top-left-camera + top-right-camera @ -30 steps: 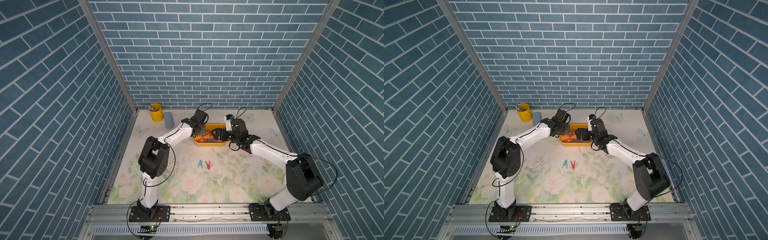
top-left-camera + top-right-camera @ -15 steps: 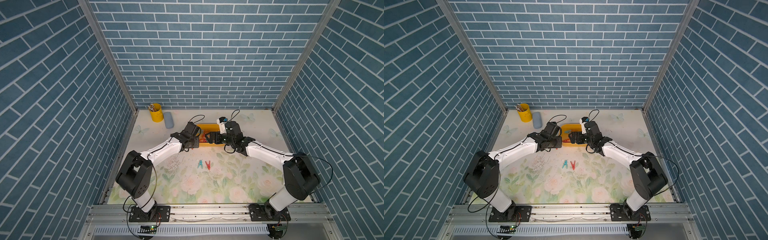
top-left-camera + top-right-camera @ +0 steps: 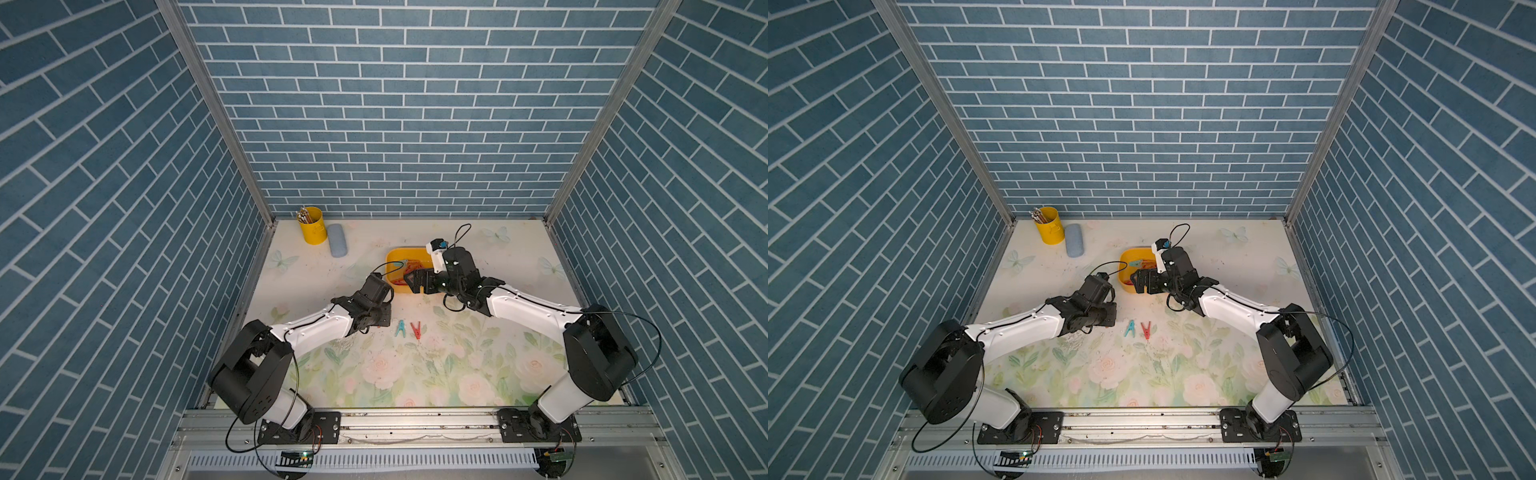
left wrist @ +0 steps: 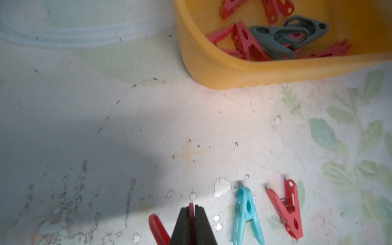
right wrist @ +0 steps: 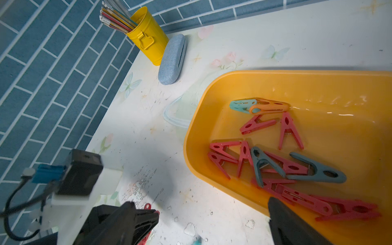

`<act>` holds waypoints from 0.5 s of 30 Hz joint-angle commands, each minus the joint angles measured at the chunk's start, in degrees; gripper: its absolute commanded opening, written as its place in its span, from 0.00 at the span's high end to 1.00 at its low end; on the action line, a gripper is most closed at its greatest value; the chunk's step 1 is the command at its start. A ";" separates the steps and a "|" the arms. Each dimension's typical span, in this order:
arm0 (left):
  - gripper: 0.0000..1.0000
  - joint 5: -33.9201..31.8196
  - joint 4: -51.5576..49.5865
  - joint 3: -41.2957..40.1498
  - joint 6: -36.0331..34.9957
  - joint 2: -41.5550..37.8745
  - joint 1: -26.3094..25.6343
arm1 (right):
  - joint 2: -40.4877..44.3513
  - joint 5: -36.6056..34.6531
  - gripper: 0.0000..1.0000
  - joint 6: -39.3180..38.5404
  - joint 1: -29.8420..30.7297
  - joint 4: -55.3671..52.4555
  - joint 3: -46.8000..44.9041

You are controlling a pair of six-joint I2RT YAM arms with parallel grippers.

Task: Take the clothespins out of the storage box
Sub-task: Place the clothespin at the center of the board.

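Note:
The tabletop beside the blue clothespin (image 3: 401, 328) lies bare, so my left gripper next moves down to that clear spot and opens to release the red clothespin.
The yellow storage box (image 3: 395, 259) (image 5: 191, 135) lies at mid-table and holds several clothespins (image 5: 287, 131), mostly red, with grey-blue, teal and orange ones. My left gripper (image 4: 192, 212) (image 3: 384, 318) is shut on a red clothespin (image 4: 157, 227), low over the table in front of the box. Just right of it a blue clothespin (image 4: 247, 214) (image 3: 401, 328) and a red clothespin (image 4: 286, 210) (image 3: 416, 329) lie on the table. My right gripper (image 5: 201, 233) (image 3: 415, 282) hangs open over the box's near edge, holding nothing.
A yellow pencil cup (image 3: 311, 224) and a blue-grey case (image 3: 337, 246) stand at the back left corner. Blue brick walls close in three sides. The floral table (image 3: 415, 374) runs on toward the front rail.
My left arm has drawn back out of the box with the red clothespin and come down beside the two pins on the table. The right gripper shifted left along the box, staying open.

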State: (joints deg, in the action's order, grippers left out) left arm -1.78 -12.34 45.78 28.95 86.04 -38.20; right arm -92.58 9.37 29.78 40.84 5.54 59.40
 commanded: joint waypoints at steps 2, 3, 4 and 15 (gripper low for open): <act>0.97 0.09 3.78 -1.17 0.94 1.69 -2.34 | 0.01 -1.48 0.01 1.55 0.38 0.28 -1.08; 0.98 0.02 3.98 -1.37 1.24 2.08 -2.63 | 0.05 -1.59 0.01 1.60 0.35 0.19 -1.19; 0.98 0.02 4.10 -1.55 1.57 2.33 -2.80 | 0.10 -1.68 0.01 1.60 0.38 0.19 -1.18; 0.93 -1.38 5.37 -3.68 4.96 3.32 -4.52 | -0.68 -1.98 0.01 1.47 0.42 0.13 -1.00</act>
State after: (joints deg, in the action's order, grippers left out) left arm -2.11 -8.19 42.44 32.77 88.12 -42.37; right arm -92.60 8.12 30.20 40.99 5.39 58.63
